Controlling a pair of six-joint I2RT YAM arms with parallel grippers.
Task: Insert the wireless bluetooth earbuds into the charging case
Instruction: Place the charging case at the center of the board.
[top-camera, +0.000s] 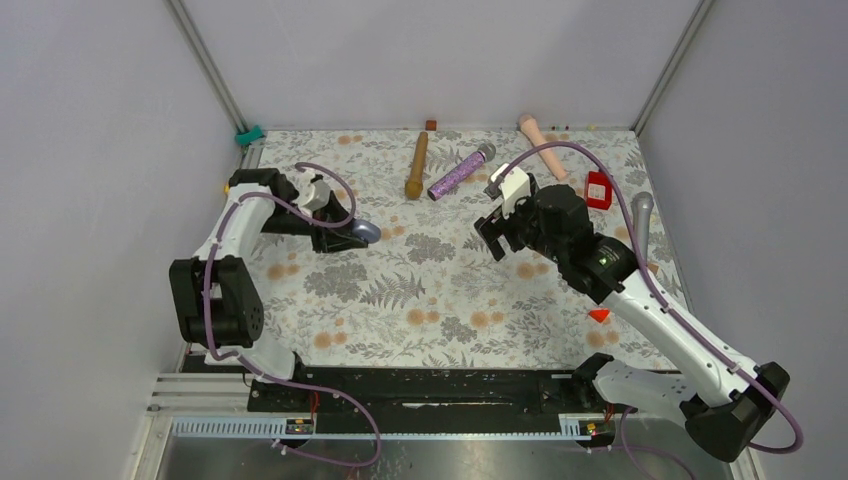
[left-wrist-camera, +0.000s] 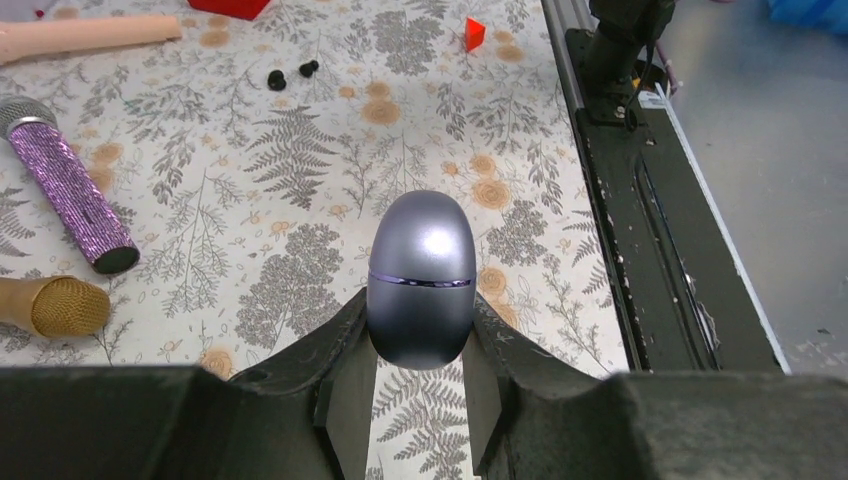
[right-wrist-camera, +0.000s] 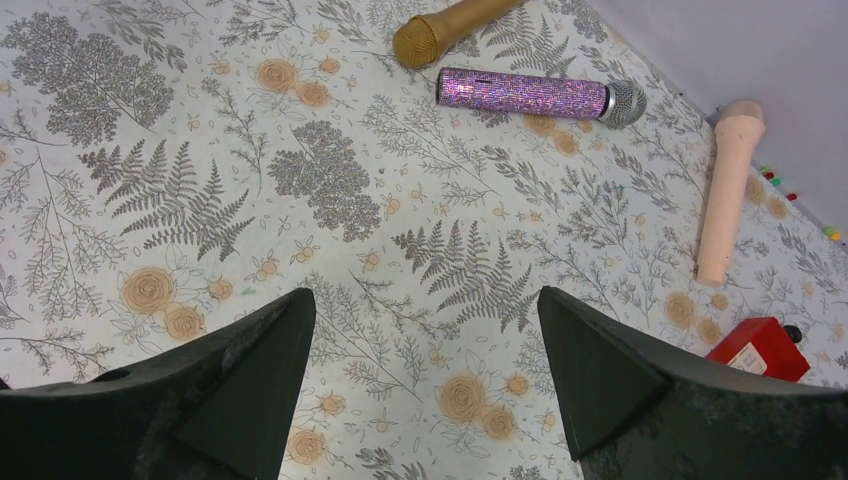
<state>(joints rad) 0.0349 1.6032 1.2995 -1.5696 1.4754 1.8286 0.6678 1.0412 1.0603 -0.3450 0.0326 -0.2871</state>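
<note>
The case (left-wrist-camera: 421, 280) goes across and down in my left gripper onto the central leafy patch (left-wrist-camera: 293, 285) of the cloth next, as that clear cloth lies below, to its right in the top view.
The charging case (left-wrist-camera: 421, 280) is a smooth grey-lilac egg shape with its lid closed. My left gripper (left-wrist-camera: 420, 350) is shut on its near end and holds it over the floral cloth; it also shows in the top view (top-camera: 365, 232) at the left gripper (top-camera: 350, 236). Two tiny black earbuds (left-wrist-camera: 277, 80) (left-wrist-camera: 308, 68) lie side by side on the cloth far ahead of the case. I cannot make them out in the top view. My right gripper (top-camera: 497, 235) (right-wrist-camera: 425, 330) is open and empty above bare cloth, with no earbud between its fingers (right-wrist-camera: 250, 380).
On the cloth lie a gold microphone (top-camera: 416, 165), a purple glitter one (top-camera: 460, 171), a pink one (top-camera: 541, 145) and a grey one (top-camera: 641, 215). A red box (top-camera: 597, 190) sits at the right. A red wedge (top-camera: 599, 315) lies by the right arm. Walls enclose the table.
</note>
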